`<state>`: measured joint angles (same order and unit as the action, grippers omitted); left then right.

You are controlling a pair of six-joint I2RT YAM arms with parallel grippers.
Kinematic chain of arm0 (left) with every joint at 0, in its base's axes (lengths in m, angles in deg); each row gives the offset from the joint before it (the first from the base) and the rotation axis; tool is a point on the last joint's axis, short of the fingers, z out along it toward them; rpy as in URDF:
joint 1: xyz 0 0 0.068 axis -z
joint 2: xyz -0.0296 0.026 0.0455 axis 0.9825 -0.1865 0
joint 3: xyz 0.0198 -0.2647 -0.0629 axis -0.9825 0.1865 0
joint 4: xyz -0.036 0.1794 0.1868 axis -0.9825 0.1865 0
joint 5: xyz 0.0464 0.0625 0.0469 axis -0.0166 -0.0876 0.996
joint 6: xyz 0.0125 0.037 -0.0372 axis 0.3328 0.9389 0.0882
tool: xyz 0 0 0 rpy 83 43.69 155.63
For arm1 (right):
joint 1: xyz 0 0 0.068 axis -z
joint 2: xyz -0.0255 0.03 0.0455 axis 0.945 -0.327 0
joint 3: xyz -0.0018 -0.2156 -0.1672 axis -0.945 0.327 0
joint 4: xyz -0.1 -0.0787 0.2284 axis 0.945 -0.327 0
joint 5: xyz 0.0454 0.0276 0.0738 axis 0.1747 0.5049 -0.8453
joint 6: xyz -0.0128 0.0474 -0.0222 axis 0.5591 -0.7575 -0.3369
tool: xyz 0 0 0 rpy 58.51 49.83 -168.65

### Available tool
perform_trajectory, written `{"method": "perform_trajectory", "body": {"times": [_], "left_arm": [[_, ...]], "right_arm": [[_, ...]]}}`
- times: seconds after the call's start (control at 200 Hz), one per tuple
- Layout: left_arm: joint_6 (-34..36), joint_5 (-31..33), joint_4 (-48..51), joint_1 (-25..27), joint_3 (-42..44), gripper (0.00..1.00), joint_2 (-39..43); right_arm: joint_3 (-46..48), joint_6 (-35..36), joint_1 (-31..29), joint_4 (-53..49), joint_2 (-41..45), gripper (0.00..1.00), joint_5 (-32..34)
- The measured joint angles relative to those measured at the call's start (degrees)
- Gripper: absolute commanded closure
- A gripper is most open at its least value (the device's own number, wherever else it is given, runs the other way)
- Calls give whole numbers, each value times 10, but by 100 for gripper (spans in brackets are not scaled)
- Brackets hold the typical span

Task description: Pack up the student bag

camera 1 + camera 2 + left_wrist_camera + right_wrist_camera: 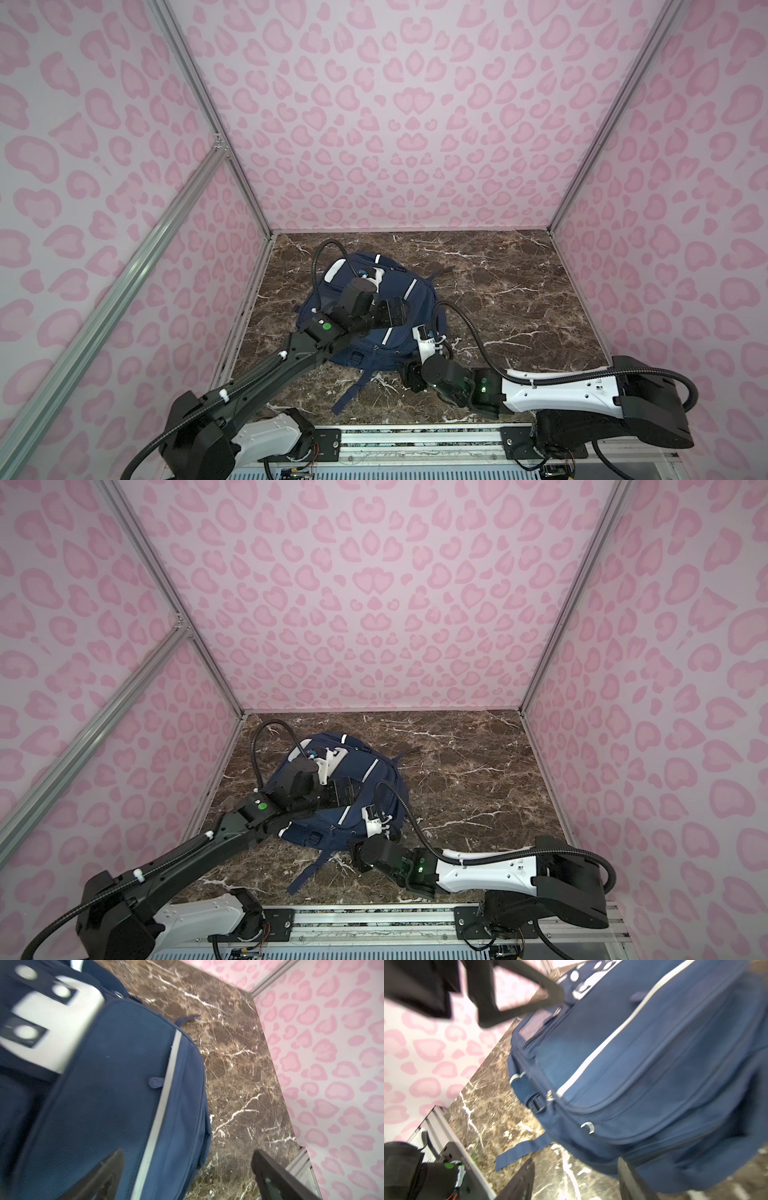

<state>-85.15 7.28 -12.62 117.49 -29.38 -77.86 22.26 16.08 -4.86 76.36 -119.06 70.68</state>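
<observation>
My right gripper brings its empty fingers across the bag's edge onto the bag's pull [377, 347] [550, 1096] next. The pull sits at the white stripe's near end, strap side.
The student bag [399, 345] [353, 762], navy with white stripes, lies flat on the left half of the marble table [519, 291]. My left gripper [392, 311] [340, 791] hovers over the bag's middle. In the left wrist view this left gripper [187, 1172] stands open, with only the bag's fabric [116, 1093] and marble below it. My right gripper [409, 374] [357, 856] sits low at the bag's near right edge. It is open too [575, 1180], with marble and the bag's rim [654, 1084] between its fingers and nothing held.
A loose bag strap [351, 390] [517, 1151] trails toward the front rail [415, 440]. Pink patterned walls close in the table at the left, back and right. Bare marble stretches to the right of the bag.
</observation>
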Motion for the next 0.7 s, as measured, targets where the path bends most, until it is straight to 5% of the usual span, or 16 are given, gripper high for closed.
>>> {"method": "perform_trajectory", "body": {"times": [0.305,0.7], "left_arm": [[-38,50,4,-50,171,28,126],[-41,44,-60,-69,178,96,21]], "right_arm": [[-146,-22,-30,-35,-166,48,39],[-189,-41,11,-67,-237,65,61]]}}
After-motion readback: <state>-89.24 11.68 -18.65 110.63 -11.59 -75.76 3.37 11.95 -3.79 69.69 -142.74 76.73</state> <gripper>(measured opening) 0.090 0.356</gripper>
